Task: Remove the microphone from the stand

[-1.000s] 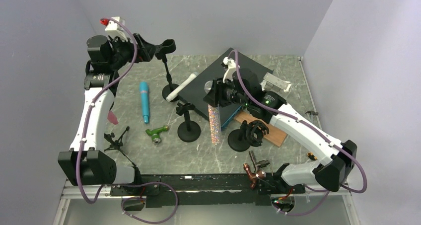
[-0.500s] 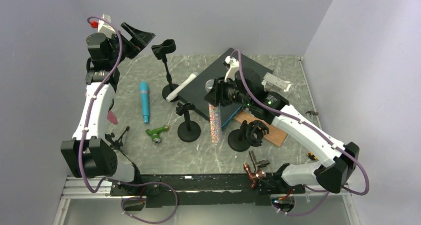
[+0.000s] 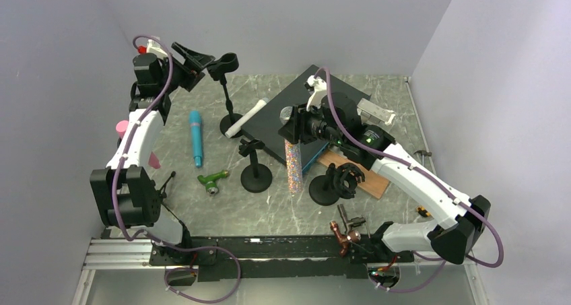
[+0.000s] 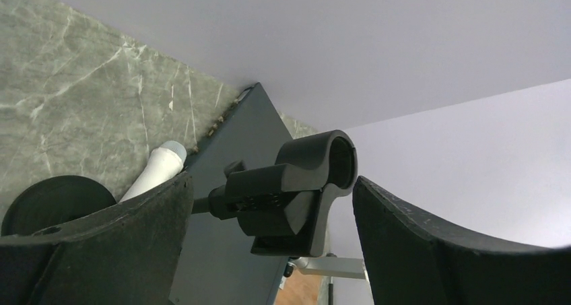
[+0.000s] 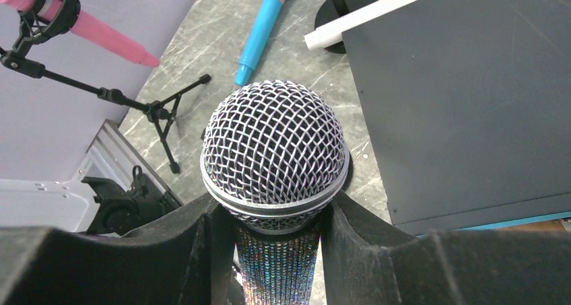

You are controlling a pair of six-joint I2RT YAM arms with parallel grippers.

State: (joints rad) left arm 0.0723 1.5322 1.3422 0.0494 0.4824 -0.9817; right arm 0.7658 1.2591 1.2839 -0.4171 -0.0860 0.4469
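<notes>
The right gripper brings the microphone down and back to the bare tabletop by the short stand next and releases it there, since that spot lies below and back of it.
The microphone (image 3: 292, 160), with a glittery handle and a silver mesh head (image 5: 275, 145), is held roughly level above the table, head toward the back. My right gripper (image 3: 291, 128) is shut on its handle just under the head, and in the right wrist view both fingers of the right gripper (image 5: 271, 209) press on the handle. The tall black stand (image 3: 229, 93) stands at the back with its clip (image 3: 226, 62) empty. My left gripper (image 3: 202, 68) is open beside that clip. In the left wrist view the clip (image 4: 296, 184) sits between the fingers of the left gripper (image 4: 271, 185), with gaps on both sides.
A blue microphone (image 3: 196, 138), a white microphone (image 3: 246, 117) and a green part (image 3: 213, 180) lie on the table. Nearby are a short stand (image 3: 255, 165), a shock-mount stand (image 3: 334, 181), a pink microphone on a tripod (image 3: 153, 161), a dark box (image 3: 316, 96) and a wooden board (image 3: 363, 178).
My left gripper came down a little beside the stand's clip, still open. The right gripper and the microphone rose slightly.
</notes>
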